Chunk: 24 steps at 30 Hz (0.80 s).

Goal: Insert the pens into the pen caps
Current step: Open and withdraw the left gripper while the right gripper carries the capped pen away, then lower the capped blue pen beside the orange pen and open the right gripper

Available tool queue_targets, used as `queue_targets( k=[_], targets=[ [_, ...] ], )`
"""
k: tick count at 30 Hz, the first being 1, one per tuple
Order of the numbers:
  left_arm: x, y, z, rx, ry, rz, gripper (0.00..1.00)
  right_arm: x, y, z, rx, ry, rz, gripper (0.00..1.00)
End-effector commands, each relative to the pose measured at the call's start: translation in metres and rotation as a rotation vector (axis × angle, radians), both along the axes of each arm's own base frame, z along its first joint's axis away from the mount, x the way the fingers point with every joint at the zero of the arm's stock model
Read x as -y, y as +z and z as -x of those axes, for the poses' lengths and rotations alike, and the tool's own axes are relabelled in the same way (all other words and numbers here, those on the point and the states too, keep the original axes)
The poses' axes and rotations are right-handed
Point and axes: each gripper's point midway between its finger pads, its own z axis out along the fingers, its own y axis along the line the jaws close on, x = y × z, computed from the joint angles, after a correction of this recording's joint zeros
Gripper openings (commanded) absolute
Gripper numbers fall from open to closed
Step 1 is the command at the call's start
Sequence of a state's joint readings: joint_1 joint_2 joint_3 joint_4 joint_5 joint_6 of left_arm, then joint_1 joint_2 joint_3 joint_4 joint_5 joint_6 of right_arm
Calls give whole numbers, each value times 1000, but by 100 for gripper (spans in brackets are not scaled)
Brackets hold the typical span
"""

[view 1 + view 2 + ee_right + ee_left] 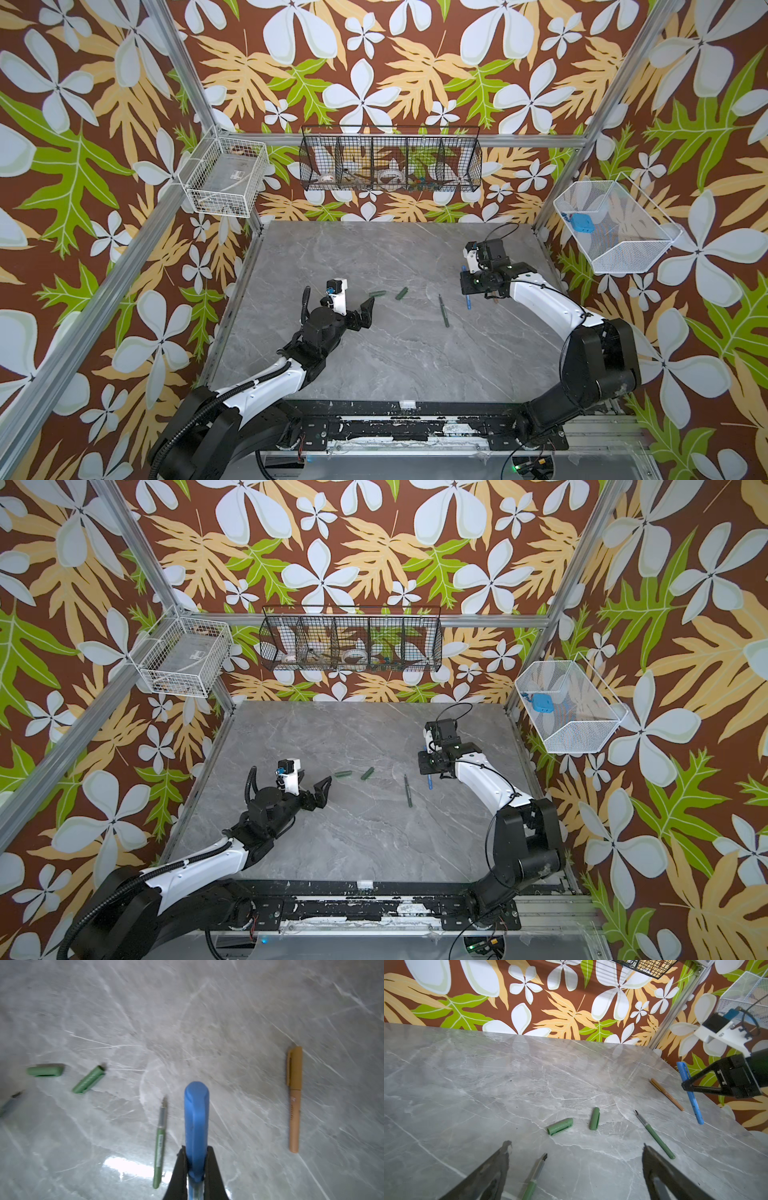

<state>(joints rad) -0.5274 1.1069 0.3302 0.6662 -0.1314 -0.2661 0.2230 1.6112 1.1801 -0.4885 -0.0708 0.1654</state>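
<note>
The blue pen goes down in my right gripper toward the orange-brown pen (294,1101) next, for release on the bare marble beside it, because that one is already capped.
My left gripper (365,313) (576,1147) stands open low over the grey table. An uncapped green pen (537,1172) lies on the marble between its fingers, untouched, and is hidden under the gripper in both top views. Two green pen caps (377,293) (401,293) lie just beyond it, seen in the left wrist view as the nearer cap (560,1126) and the farther cap (595,1118). A second uncapped green pen (443,311) (160,1147) lies mid-table. My right gripper (196,1153) is shut on a blue pen (196,1118) (468,301) with its cap on. An orange-brown capped pen (294,1101) lies beside it.
A white wire basket (226,180) hangs at the back left, a black wire rack (390,160) on the back wall, and a white mesh basket (611,226) at the right. Aluminium frame posts (552,199) stand at the table's back corners.
</note>
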Motion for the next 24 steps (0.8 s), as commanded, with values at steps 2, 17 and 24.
queue_targets(
  k=[2,17,24],
  targets=[
    [-5,11,-3,48,39,30,100,27,-14,-3,-28,-52,67,0],
    [1,34,21,152,-70,62,100,41,-64,-23,-182,-65,107,0],
    [-12,39,20,168,-4,71,100,43,-78,-31,-219,-63,135,0]
  ],
)
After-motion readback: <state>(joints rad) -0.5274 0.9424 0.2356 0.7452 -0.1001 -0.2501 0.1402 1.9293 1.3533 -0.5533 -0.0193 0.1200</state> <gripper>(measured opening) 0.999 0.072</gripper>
